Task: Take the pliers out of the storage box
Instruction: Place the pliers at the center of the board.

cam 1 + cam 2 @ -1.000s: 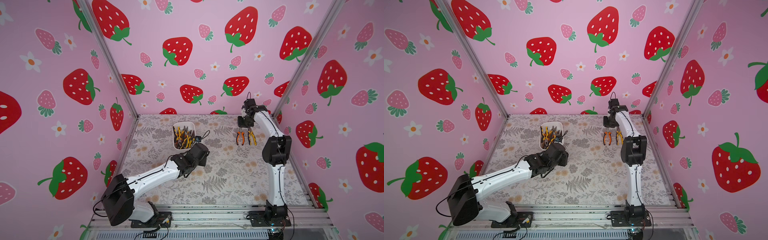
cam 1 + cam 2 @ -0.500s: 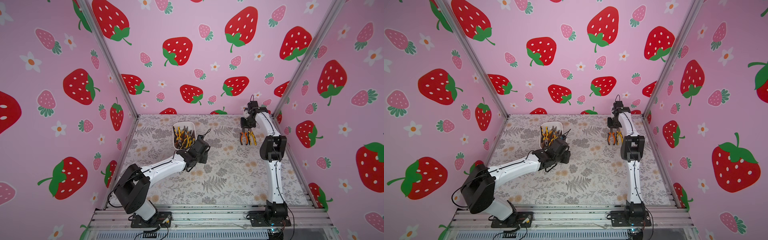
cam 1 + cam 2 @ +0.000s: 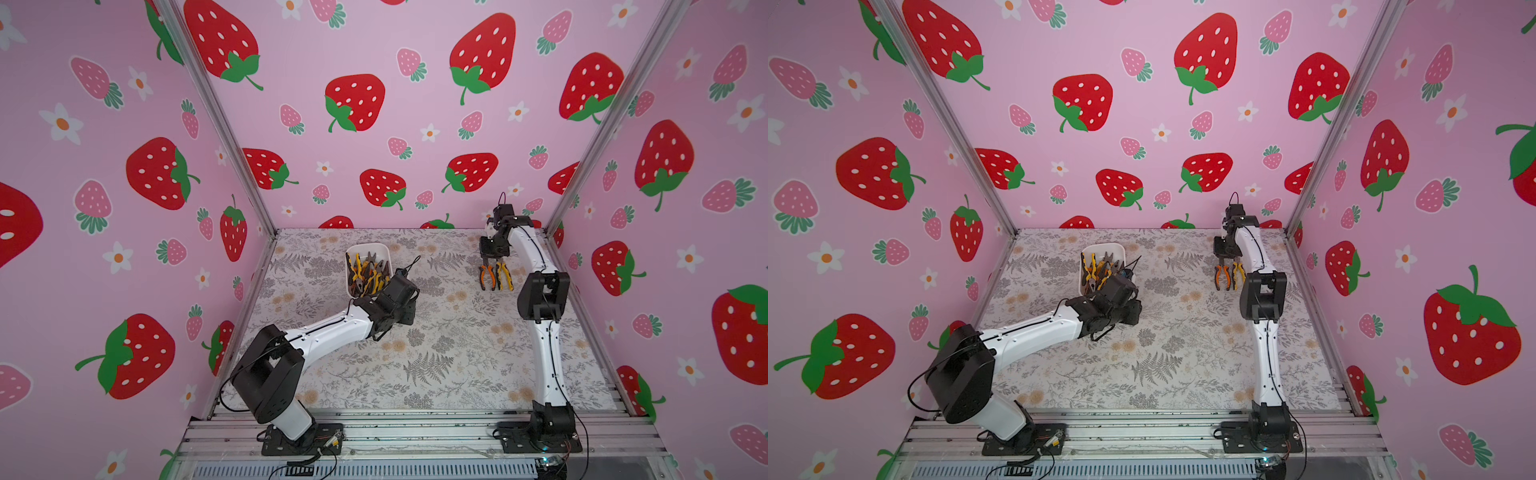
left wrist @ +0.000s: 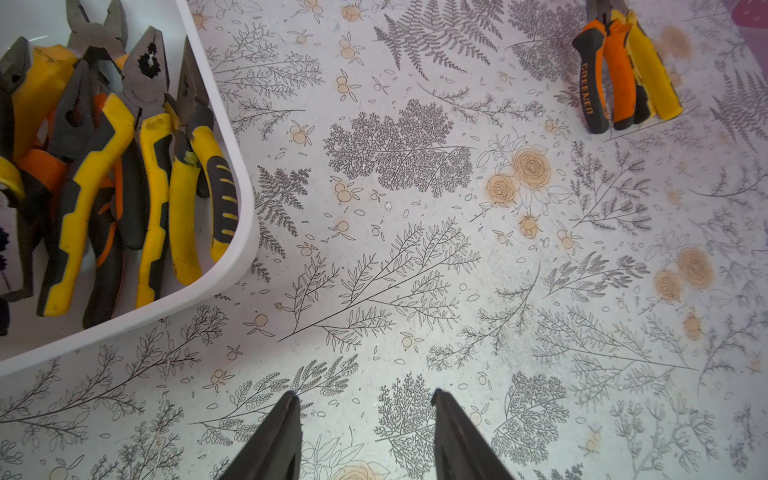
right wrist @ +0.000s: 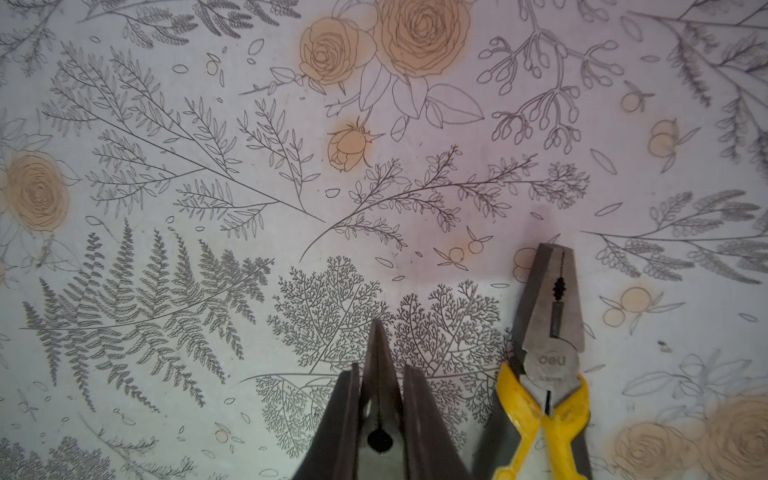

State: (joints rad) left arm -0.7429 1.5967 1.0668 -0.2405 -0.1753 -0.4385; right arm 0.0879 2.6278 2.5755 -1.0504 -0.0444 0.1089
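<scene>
My right gripper lowers a little onto the bare cover (image 5: 404, 345) beside the yellow-handled pair (image 3: 504, 276) next and releases the metal nose, since the pliers already hang low there.
The white storage box (image 3: 367, 251) stands at the back left of the table with several pliers (image 3: 366, 274) piled in it, orange-and-black and yellow-and-black. My left gripper (image 4: 365, 399) hangs open and empty over bare table, just off the box's near right corner (image 4: 245, 208). At the back right, my right gripper (image 5: 380, 370) is shut on the metal nose of an orange-handled pair of pliers (image 3: 487, 278). That pair hangs low, handles toward the front, right beside a yellow-handled pair (image 3: 504, 276) lying on the table.
The floral table cover (image 3: 449, 340) runs between the two arms. Pink strawberry walls close in the left, back and right sides. An aluminium rail (image 3: 415, 428) carrying both arm bases runs along the front edge.
The right gripper has come down with the orange pliers next to the yellow pair. The left arm has swung its wrist closer to the box's near right corner.
</scene>
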